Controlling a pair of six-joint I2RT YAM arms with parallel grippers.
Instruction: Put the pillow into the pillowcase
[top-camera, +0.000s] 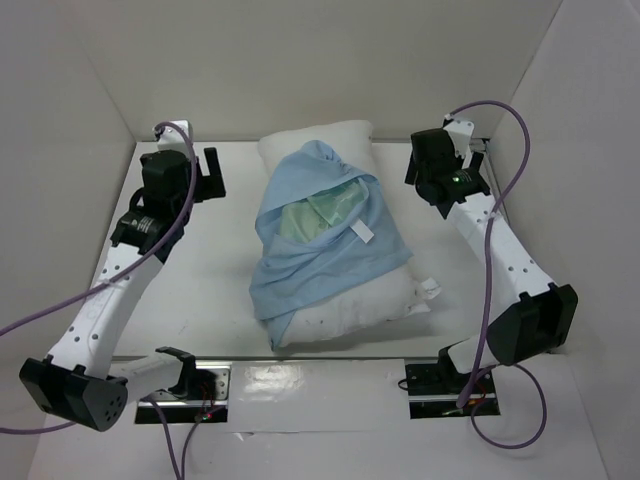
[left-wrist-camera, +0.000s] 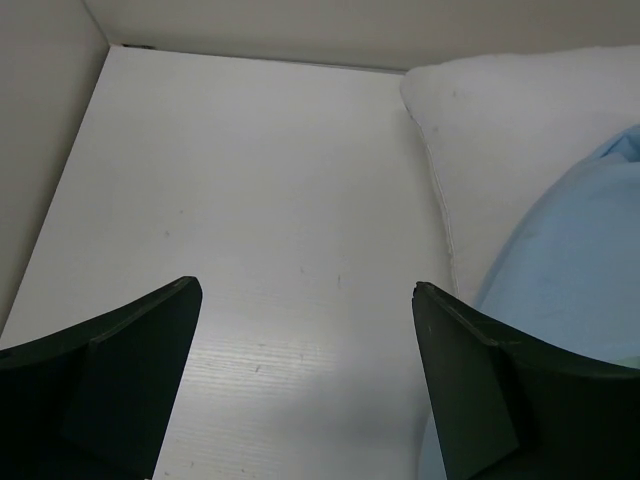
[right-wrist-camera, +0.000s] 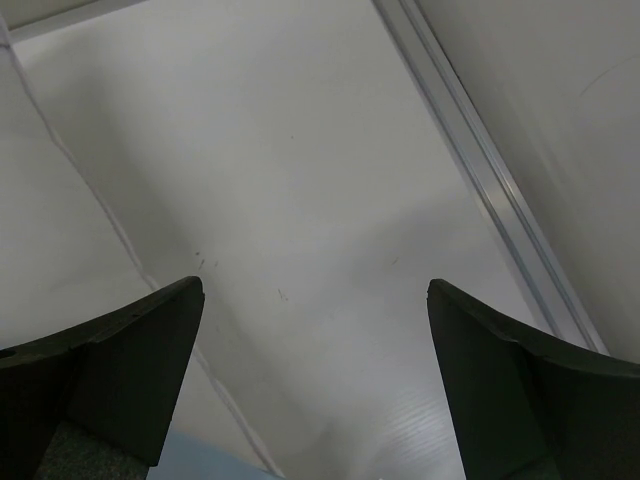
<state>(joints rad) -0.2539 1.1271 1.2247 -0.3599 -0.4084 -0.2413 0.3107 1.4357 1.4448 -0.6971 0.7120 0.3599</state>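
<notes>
The robot's left gripper will next move down and to the right in the top view onto the pillowcase's nearest hem (top-camera: 268, 212), which lies exposed beside sea-green lining.
The plump white pillow (top-camera: 385, 295) lies aslant in the middle of the table, its small tag at the near right edge. The light blue pillowcase (top-camera: 310, 255) is draped crumpled over it, sea-green lining and a white label showing at the fold. My left gripper (top-camera: 210, 172) stands open to the left of the pillow's far end, nothing between its fingers; in its wrist view the pillow (left-wrist-camera: 510, 130) and the pillowcase (left-wrist-camera: 580, 270) show at the right. My right gripper (top-camera: 447, 165) stands open to the right of the pillow's far end, empty, with the pillow (right-wrist-camera: 50, 230) at the left.
White walls enclose the table at the back and on both sides. A metal rail (right-wrist-camera: 480, 160) runs along the foot of the right wall. The arm bases and their purple cables sit at the near edge.
</notes>
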